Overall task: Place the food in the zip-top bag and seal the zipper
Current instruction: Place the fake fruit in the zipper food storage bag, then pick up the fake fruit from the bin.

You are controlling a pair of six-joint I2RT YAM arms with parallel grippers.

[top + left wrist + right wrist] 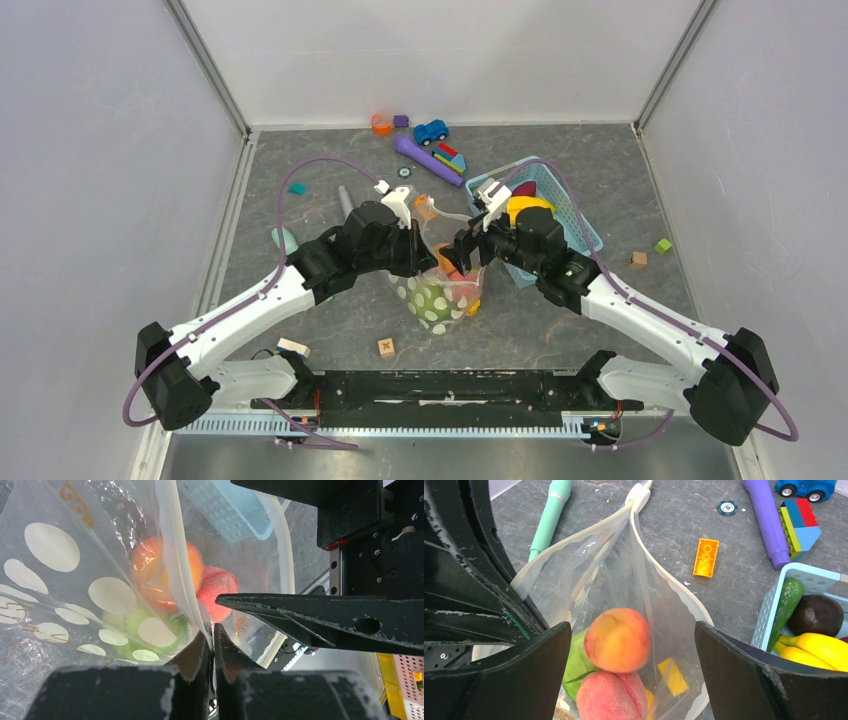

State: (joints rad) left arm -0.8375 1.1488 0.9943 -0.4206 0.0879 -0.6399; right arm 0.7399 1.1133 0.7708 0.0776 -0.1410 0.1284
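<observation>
Next I will shift my right gripper to the right in the top view and outward, then down onto the yellow banana bunch (819,650), since the banana bunch still lies in the basket.
The clear polka-dot zip-top bag (436,300) hangs between both arms at the table's middle. My left gripper (213,632) is shut on its whitish zipper strip (176,560) at the mouth edge and holds it up. My right gripper (631,630) is wide open over the open mouth, holding nothing. Inside the bag lie an orange peach (616,640), a pink peach (611,697) and a green cabbage (573,665). A yellow banana bunch (819,650) and a dark purple piece (816,615) lie in the light blue basket (769,610) to the right.
A green cucumber (786,600) is also in the basket. Behind the bag lie an orange brick (706,556), a purple marker (769,520), a blue car (806,487) and a teal pen (551,512). A wooden cube (386,347) sits near the front.
</observation>
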